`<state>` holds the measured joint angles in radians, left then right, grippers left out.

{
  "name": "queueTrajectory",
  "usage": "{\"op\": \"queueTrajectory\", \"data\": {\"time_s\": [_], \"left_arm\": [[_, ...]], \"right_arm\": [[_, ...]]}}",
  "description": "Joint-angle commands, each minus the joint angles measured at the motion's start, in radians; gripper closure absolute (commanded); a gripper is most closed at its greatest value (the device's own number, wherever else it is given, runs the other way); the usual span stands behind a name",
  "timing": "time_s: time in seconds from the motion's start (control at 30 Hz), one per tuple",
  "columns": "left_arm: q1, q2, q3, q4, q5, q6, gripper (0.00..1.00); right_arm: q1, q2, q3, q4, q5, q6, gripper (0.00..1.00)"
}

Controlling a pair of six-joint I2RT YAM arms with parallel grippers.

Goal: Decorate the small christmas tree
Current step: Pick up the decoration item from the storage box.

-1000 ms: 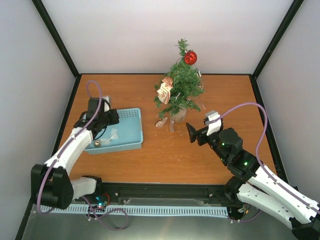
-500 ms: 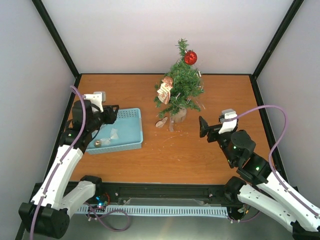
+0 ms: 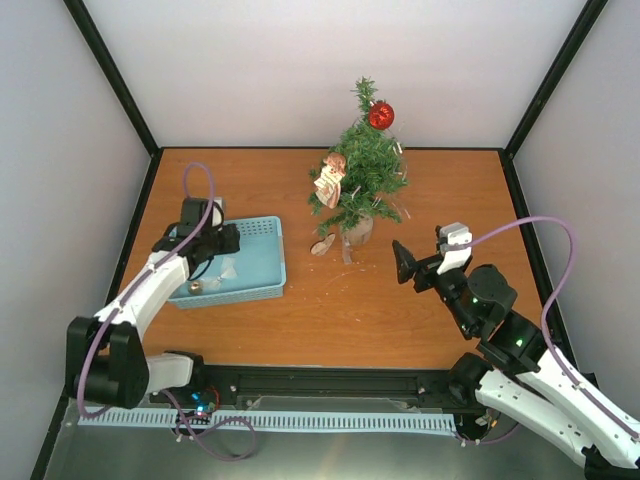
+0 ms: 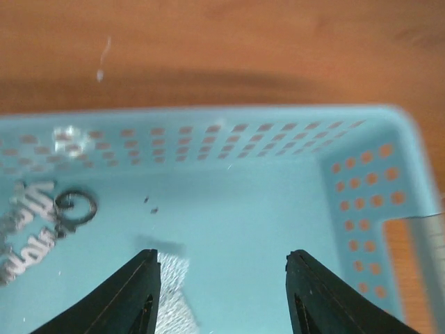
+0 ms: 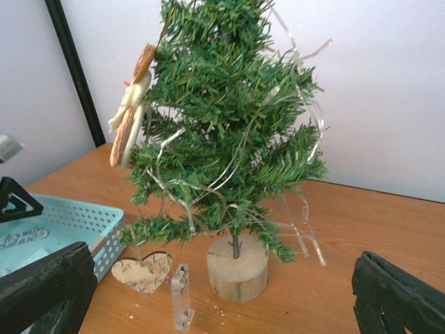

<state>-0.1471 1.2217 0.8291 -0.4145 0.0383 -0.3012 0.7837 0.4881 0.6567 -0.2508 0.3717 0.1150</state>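
Note:
The white mesh ribbon (image 3: 228, 268) (image 4: 174, 298) is on the bottom of the basket below. My left gripper isn't holding anything, and it will next lower its fingers inside the basket's rim to close around the ribbon.
The small christmas tree (image 3: 362, 175) stands at the back middle of the table on a round wooden base (image 5: 236, 268). It carries a red ball (image 3: 380, 115), a wooden figure (image 3: 330, 180) and thin silver strands. My left gripper (image 3: 225, 240) hangs open over the blue basket (image 3: 262, 262). In the left wrist view my left gripper (image 4: 222, 256) has nothing between its fingers, and a glittery silver piece (image 4: 174, 282) lies by the left finger. My right gripper (image 3: 400, 262) is open, right of the tree and facing it. In its wrist view the right gripper (image 5: 222, 256) holds nothing.
A wooden heart (image 5: 142, 270) and a clear plastic piece (image 5: 181, 296) lie on the table left of the tree's base. The basket holds a small gold ball (image 3: 195, 286) and a silver script ornament with a ring (image 4: 42, 223). Walls close in the table on three sides.
My left gripper has gone from shut to open; its arm swung out left and came back over the basket. My right gripper drew back slightly to the right, still open.

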Motion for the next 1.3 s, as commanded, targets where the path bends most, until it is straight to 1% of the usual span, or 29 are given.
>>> {"op": "queueTrajectory", "data": {"time_s": [0.0,0.07,0.13,0.2,0.4,0.47,0.57,0.6,0.63,0.7,0.73,0.9,1.03,1.27], "left_arm": [[0.009,0.082,-0.039,0.001,-0.059,0.031,0.5],[0.013,0.139,-0.035,-0.01,-0.065,0.024,0.53],[0.014,0.197,-0.021,-0.025,-0.042,0.02,0.56],[0.014,0.244,-0.01,-0.037,-0.018,0.018,0.57],[0.015,0.337,0.011,-0.04,-0.038,0.034,0.54],[0.014,0.369,0.02,-0.033,-0.047,0.04,0.59],[0.014,0.391,0.026,-0.023,-0.026,0.041,0.74],[0.014,0.39,0.027,-0.018,-0.013,0.042,0.8],[0.015,0.387,0.029,-0.017,-0.002,0.039,0.87],[0.014,0.367,0.04,-0.022,0.021,0.038,0.97],[0.014,0.36,0.05,-0.027,0.037,0.041,0.99],[0.014,0.268,0.108,-0.07,0.073,0.048,0.99],[0.014,0.17,0.137,-0.075,0.135,0.054,0.99],[0.014,-0.002,0.171,-0.013,0.313,0.034,0.99]], "right_arm": [[-0.007,-0.021,-0.043,0.04,-0.052,-0.008,0.0],[-0.007,-0.021,-0.058,0.066,-0.069,-0.021,0.0],[-0.006,-0.01,-0.065,0.086,-0.08,-0.035,0.0],[-0.006,0.004,-0.065,0.102,-0.102,-0.053,0.0],[-0.007,0.028,-0.069,0.146,-0.115,-0.073,0.0],[-0.006,0.024,-0.077,0.153,-0.109,-0.081,0.0],[-0.008,0.023,-0.083,0.154,-0.102,-0.089,0.0],[-0.007,0.022,-0.082,0.154,-0.105,-0.09,0.0],[-0.008,0.023,-0.083,0.154,-0.109,-0.09,0.0],[-0.008,0.024,-0.083,0.156,-0.105,-0.092,0.0],[-0.007,0.026,-0.084,0.156,-0.101,-0.092,0.0],[-0.007,0.034,-0.096,0.171,-0.091,-0.091,0.0],[-0.008,0.043,-0.097,0.167,-0.08,-0.09,0.0],[-0.007,0.059,-0.091,0.165,-0.067,-0.073,0.0]]}}
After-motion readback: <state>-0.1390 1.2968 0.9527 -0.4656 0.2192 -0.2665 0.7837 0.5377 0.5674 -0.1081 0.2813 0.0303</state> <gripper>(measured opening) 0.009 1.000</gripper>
